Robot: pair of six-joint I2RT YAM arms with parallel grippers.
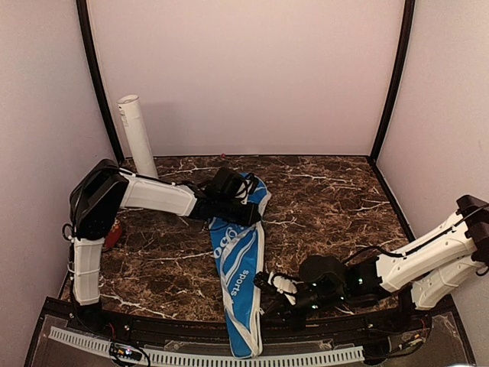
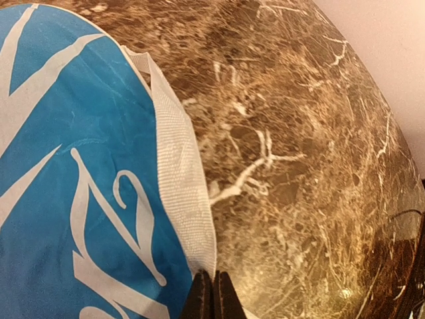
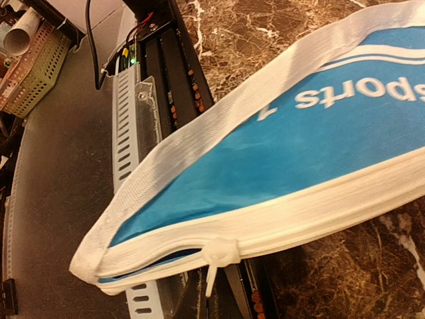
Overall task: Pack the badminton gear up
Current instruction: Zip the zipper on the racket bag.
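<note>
The narrow end of the cover hangs over the front edge, so my left gripper needs to pull the white edge band (image 2: 179,173) outward toward the white tube (image 1: 137,134) and then let go.
The big blue racket cover (image 1: 238,260) with white lettering lies lengthwise in the middle of the marble table, its narrow end over the front edge. My left gripper (image 1: 252,205) rests on its wide far end and is shut on the white edge band (image 2: 179,173), fingertips pressed together (image 2: 212,296). My right gripper (image 1: 269,281) is at the cover's right side near the narrow end, shut on the white zipper pull (image 3: 212,279), which hangs from the slider (image 3: 222,252). The zip is slightly open left of the slider. The long white tube (image 1: 137,134) leans at the back left. Rackets and shuttlecocks are hidden.
A small red object (image 1: 113,235) lies at the left edge beside my left arm. A white slotted rail (image 1: 229,356) runs along the front edge below the cover's tip and also shows in the right wrist view (image 3: 129,119). Walls enclose three sides.
</note>
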